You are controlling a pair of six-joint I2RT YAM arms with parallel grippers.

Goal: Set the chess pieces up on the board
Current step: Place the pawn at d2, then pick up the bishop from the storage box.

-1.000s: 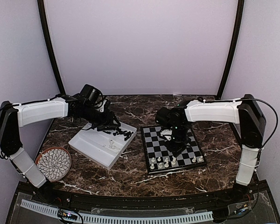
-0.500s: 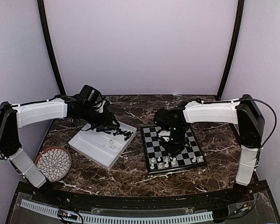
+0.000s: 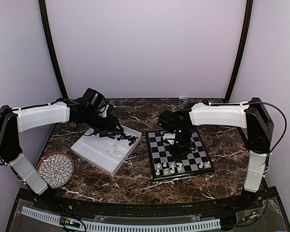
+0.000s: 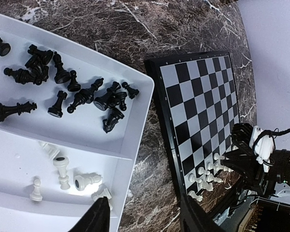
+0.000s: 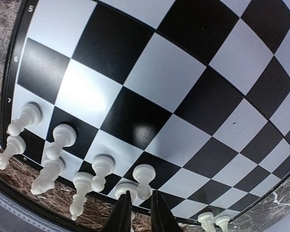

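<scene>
I will next lower my open left gripper into the tray (image 4: pixel 135 121), onto the white piece (image 4: pixel 88 181) beside the corner one, because squares in the board's near rows are still empty.
The board (image 3: pixel 157 145) lies right of centre, with several white chess pieces (image 3: pixel 179 166) standing in its two near rows. My right gripper (image 3: pixel 178 145) hovers at the board's near rows of white pieces. In the right wrist view its fingers (image 5: pixel 121 215) stand a narrow gap apart with nothing between them, just above a white pawn (image 5: pixel 144 180) and a taller white piece (image 5: pixel 127 190). My left gripper (image 4: pixel 145 220) is open over the corner of the white tray (image 4: pixel 135 121). Loose black chess pieces (image 4: pixel 63 82) and a few white ones (image 4: pixel 63 174) lie in that tray.
A round patterned plate (image 3: pixel 55 169) sits at the near left. The white divided tray (image 3: pixel 104 152) lies just left of the board, a strip of marble table (image 4: pixel 154 159) between them. Purple walls close in the back and sides.
My right gripper has drifted left at the board's near rows, and its jaws have parted a little. The left arm has stayed still.
</scene>
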